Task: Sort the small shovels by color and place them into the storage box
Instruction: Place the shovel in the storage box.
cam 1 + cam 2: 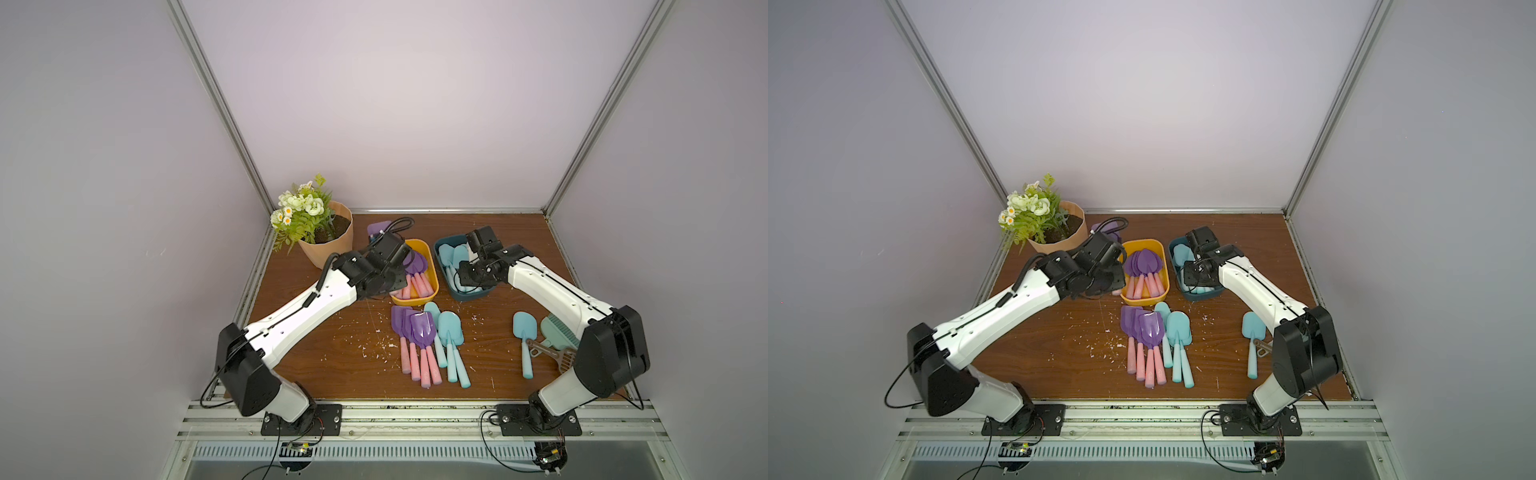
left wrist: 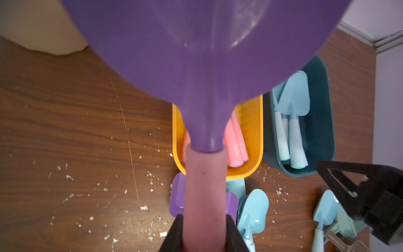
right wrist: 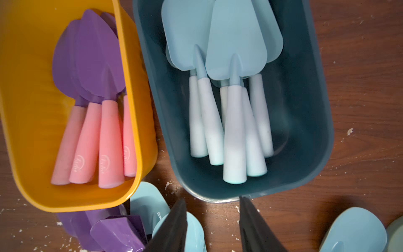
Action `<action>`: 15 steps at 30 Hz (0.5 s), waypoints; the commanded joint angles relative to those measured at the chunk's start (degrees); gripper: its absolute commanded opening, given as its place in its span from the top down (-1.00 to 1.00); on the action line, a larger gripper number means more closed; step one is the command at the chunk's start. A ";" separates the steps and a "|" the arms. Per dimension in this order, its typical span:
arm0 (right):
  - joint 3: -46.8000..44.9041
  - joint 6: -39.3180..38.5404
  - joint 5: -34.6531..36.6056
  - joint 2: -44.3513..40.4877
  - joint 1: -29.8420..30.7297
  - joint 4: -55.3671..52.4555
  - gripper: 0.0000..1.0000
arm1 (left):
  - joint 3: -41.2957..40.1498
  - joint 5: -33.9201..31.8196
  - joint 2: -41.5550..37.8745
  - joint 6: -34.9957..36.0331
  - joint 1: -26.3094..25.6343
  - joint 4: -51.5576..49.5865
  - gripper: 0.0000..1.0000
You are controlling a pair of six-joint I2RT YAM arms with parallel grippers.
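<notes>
I will next move my left gripper outward over the yellow box and down to let go of the pink handle inside, because the box is below and outward of my gripper.
My left gripper is shut on the pink handle of a purple shovel. Its blade sticks out behind the yellow box, beside the flower pot. The yellow box holds several purple shovels with pink handles. The teal box holds several aqua shovels. My right gripper is open and empty above the teal box's near rim. In front of the boxes lie loose purple shovels and aqua shovels, and one aqua shovel lies apart at the right.
A flower pot stands at the back left. A green brush and a brown slotted scoop lie at the right under my right arm. White crumbs are scattered over the wooden tabletop. Walls close in the back and sides.
</notes>
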 commanded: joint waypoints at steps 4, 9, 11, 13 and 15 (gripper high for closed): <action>1.78 -0.83 0.01 -2.08 -0.11 -1.05 0.12 | 8.18 -0.45 8.26 8.75 4.55 -1.65 0.99; 1.42 -1.10 0.37 -2.70 -0.20 -1.65 0.12 | 12.45 1.33 14.52 9.23 5.13 -1.13 0.99; 1.01 -1.17 0.18 -2.95 -0.11 -1.68 0.12 | 13.16 3.06 17.19 8.43 5.11 -0.33 0.99; 0.65 -1.00 -0.01 -3.16 -0.17 -1.63 0.11 | 12.81 4.06 19.35 7.63 5.15 1.15 0.99; 0.45 -0.98 -0.12 -3.45 -0.20 -1.67 0.12 | 12.63 4.67 21.51 7.14 5.15 2.49 0.99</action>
